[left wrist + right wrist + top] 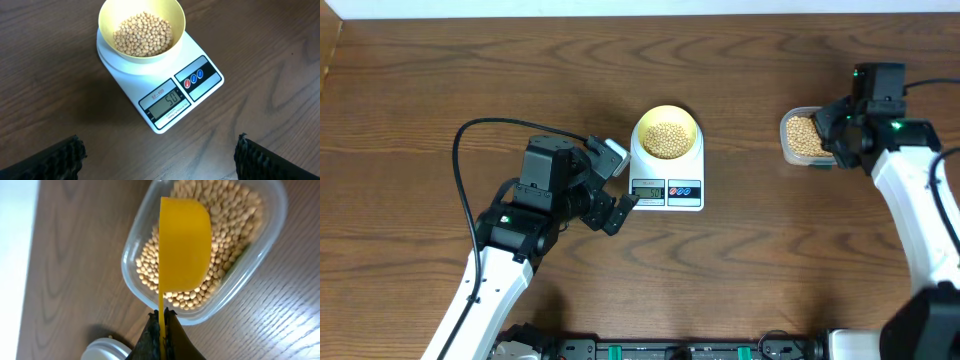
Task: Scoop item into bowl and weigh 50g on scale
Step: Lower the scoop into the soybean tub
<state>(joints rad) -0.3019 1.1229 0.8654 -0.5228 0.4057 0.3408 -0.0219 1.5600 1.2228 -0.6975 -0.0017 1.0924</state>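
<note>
I need to lower my right gripper farther over the clear tub and then bring the scoop onto the beans (806, 137) (216, 244), because the scale shows the asked weight.
A pale yellow bowl (666, 133) (142, 32) full of tan beans (142, 34) sits on the white scale (667, 170) (160, 80), whose display reads 50. My left gripper (617, 190) (159, 160) hovers just left of the scale's front, open and empty, its fingertips (65, 157) spread wide. Over at the right, my right gripper (840, 135) (162, 325) is shut on the thin handle of a yellow scoop (184, 245). The scoop hangs on edge over the clear tub (803, 137) (260, 255), which holds more beans (225, 240).
The round white end of the scale shows at the lower edge of my right wrist view. A black cable (480, 130) loops over the table above my left arm. A pale strip (17, 255) runs along the table's far edge.
</note>
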